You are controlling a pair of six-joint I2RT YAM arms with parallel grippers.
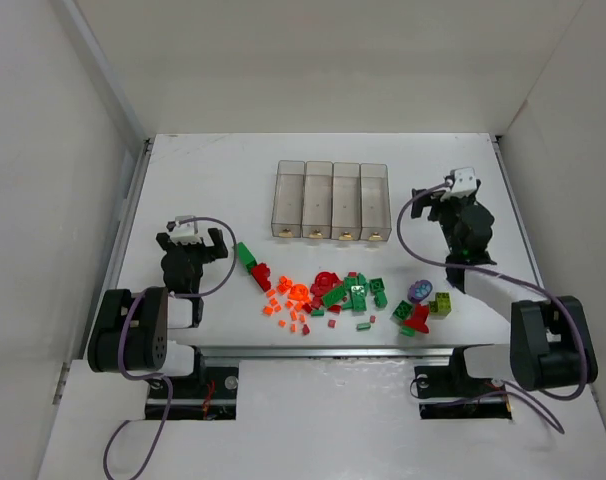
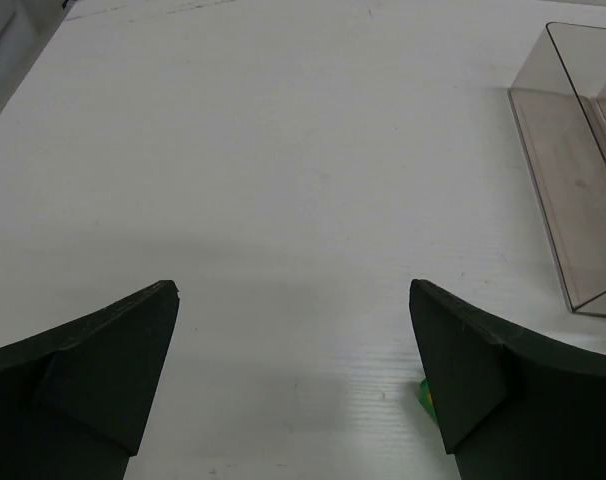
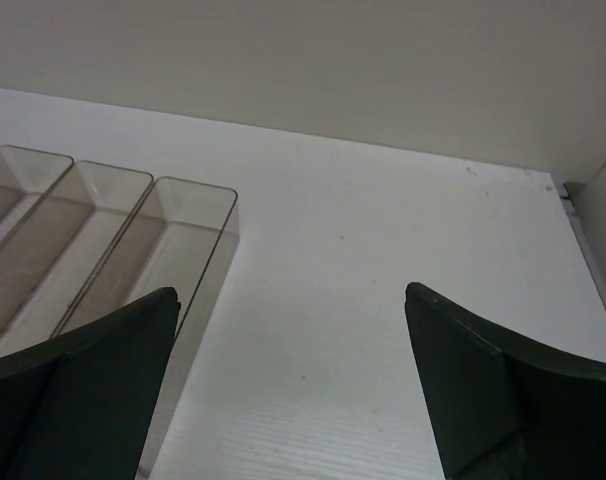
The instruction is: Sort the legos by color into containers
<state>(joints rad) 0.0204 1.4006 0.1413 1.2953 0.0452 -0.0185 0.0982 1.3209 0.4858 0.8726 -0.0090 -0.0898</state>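
Note:
The robot's right hand should next swing past the bins and come down onto the red brick [image 1: 261,277] beside the long green one, which is below and to its left in the top view.
The legos [image 1: 333,295] lie scattered on the white table in front of the arms: small orange bits [image 1: 288,300], green and red bricks, a purple piece [image 1: 419,291] and a lime-yellow brick [image 1: 443,303]. Behind them stand the containers [image 1: 332,200], four clear bins joined in a row, all looking empty. My left gripper [image 1: 191,240] [image 2: 293,300] hovers open over bare table left of the pile. A sliver of green lego [image 2: 424,393] peeks out beside its right finger. My right gripper [image 1: 448,200] [image 3: 291,293] is open too, just right of the rightmost bin [image 3: 183,240], holding nothing.
White walls [image 1: 93,150] close in the table on the left, back and right. A green brick [image 1: 246,258] and a separate red one lie at the pile's left end, nearest the left gripper. A metal rail runs across the table just in front of the legos.

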